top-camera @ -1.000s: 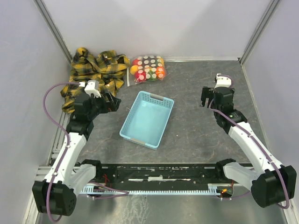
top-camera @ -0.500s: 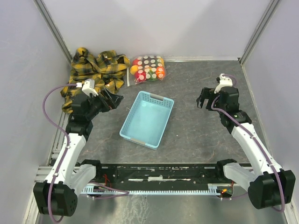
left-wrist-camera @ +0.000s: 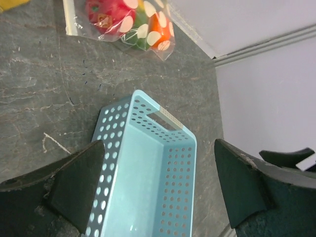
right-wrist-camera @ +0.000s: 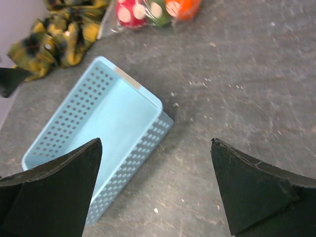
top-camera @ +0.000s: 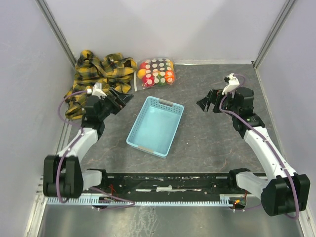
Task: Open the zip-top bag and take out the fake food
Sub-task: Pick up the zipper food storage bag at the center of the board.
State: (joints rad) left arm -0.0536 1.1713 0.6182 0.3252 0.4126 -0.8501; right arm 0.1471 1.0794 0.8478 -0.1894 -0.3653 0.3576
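Note:
I will next lower my left gripper outward onto the near end of the bag's white zip, because that zip is below and outward of the gripper's open fingers.
The zip-top bag (top-camera: 157, 72), clear with white oval dots, lies shut at the back of the table, its white zip strip on the left. The fake food (top-camera: 154, 75) shows through it as red, orange, yellow and green pieces. In the left wrist view the bag (left-wrist-camera: 126, 24) is at the top, in the right wrist view the bag (right-wrist-camera: 153, 11) is at the top edge. My left gripper (top-camera: 123, 97) hovers open, short of the bag's near left corner. My right gripper (top-camera: 206, 102) hangs open to the right of the basket. Neither holds anything.
A light blue slotted basket (top-camera: 138, 118) stands empty mid-table, between the two grippers and in front of the bag. A yellow-and-black plaid cloth (top-camera: 98, 74) is bunched at the back left, touching the bag's zip side. Walls close in the back and both sides.
The left gripper has swung back and to the right, toward the bag. The right gripper has moved left and turned to face the basket. Bag and basket have not moved.

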